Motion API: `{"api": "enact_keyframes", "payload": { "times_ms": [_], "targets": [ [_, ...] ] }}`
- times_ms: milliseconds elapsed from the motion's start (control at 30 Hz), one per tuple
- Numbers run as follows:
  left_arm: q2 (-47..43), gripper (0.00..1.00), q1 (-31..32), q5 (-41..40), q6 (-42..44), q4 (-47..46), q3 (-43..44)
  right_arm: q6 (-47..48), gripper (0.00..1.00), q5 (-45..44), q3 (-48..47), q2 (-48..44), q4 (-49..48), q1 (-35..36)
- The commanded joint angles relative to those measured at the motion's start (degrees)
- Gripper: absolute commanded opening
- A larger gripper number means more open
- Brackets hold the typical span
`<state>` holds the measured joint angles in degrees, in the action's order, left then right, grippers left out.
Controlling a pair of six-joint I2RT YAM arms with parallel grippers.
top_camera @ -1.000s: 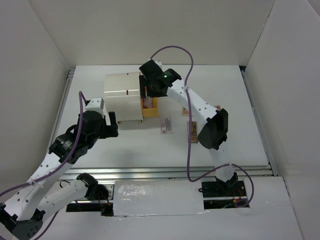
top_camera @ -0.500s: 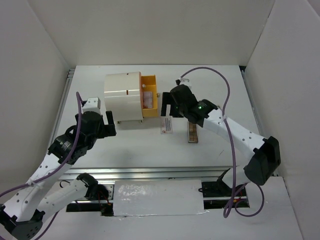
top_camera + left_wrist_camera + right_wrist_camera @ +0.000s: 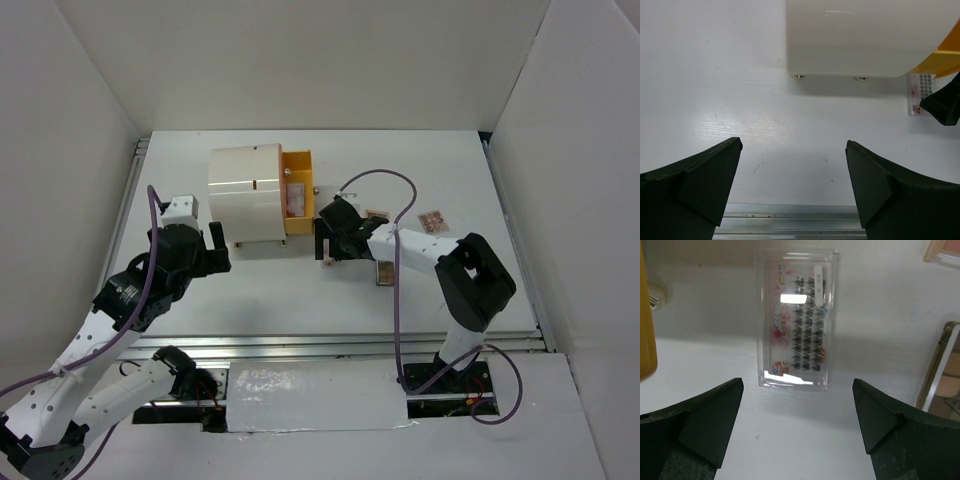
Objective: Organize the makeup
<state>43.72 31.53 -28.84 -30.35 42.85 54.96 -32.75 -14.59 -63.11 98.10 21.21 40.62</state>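
The near half of the clear packet (image 3: 327, 262) (image 3: 796, 345) comes next: my right gripper comes down over it and grips its long sides, because the open fingers already span its narrow width.
A clear flat packet (image 3: 796, 345) with rows of dark lashes lies on the white table, just ahead of my right gripper (image 3: 797, 390), which is open and empty. From above, that gripper (image 3: 328, 240) hovers over the packet (image 3: 327, 262), right of the orange drawer (image 3: 297, 190). The drawer stands pulled out of the cream box (image 3: 245, 190) with pinkish makeup (image 3: 295, 198) inside. A brown palette (image 3: 383, 271) lies right of the packet. Two small compacts (image 3: 432, 220) (image 3: 377, 214) sit farther right. My left gripper (image 3: 792, 145) is open and empty, in front of the box (image 3: 870, 35).
In the right wrist view the drawer's orange side (image 3: 646, 340) is at the left edge and the palette's edge (image 3: 940, 370) at the right. A metal rail (image 3: 330, 345) runs along the table's near edge. White walls enclose the table on three sides.
The right arm has swung from the open drawer out to the right and back down over the clear packet, its jaws widening. The left arm has barely shifted.
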Motion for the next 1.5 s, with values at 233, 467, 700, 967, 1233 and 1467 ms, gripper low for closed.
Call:
{"api": "enact_keyframes", "payload": {
  "times_ms": [233,467,700,967,1233,1467],
  "targets": [
    [-0.1,0.99,-0.2,1.1,0.6,-1.8,0.0,1.3,0.96,-0.7,-0.3,3.9,-9.6,0.2],
    [0.1,0.99,-0.3,1.6,0.9,-2.1,0.0,-0.7,0.94,-3.8,0.2,5.2,-9.1,0.2],
    [-0.5,0.99,-0.3,1.7,0.9,-2.2,-0.2,-2.5,0.91,-5.5,2.0,5.9,-8.9,0.2],
    [0.7,1.00,-0.3,2.1,1.1,-2.2,-0.1,-2.1,0.86,-4.4,1.1,7.5,-9.1,0.2],
    [0.5,0.99,-0.3,2.2,1.3,-2.3,-0.2,-4.3,0.76,-7.8,1.3,8.3,-3.6,0.2],
    [0.7,0.99,-0.3,2.3,1.3,-2.3,-0.2,-6.8,0.54,-8.2,6.9,2.6,-5.0,0.2]
  ]
}}
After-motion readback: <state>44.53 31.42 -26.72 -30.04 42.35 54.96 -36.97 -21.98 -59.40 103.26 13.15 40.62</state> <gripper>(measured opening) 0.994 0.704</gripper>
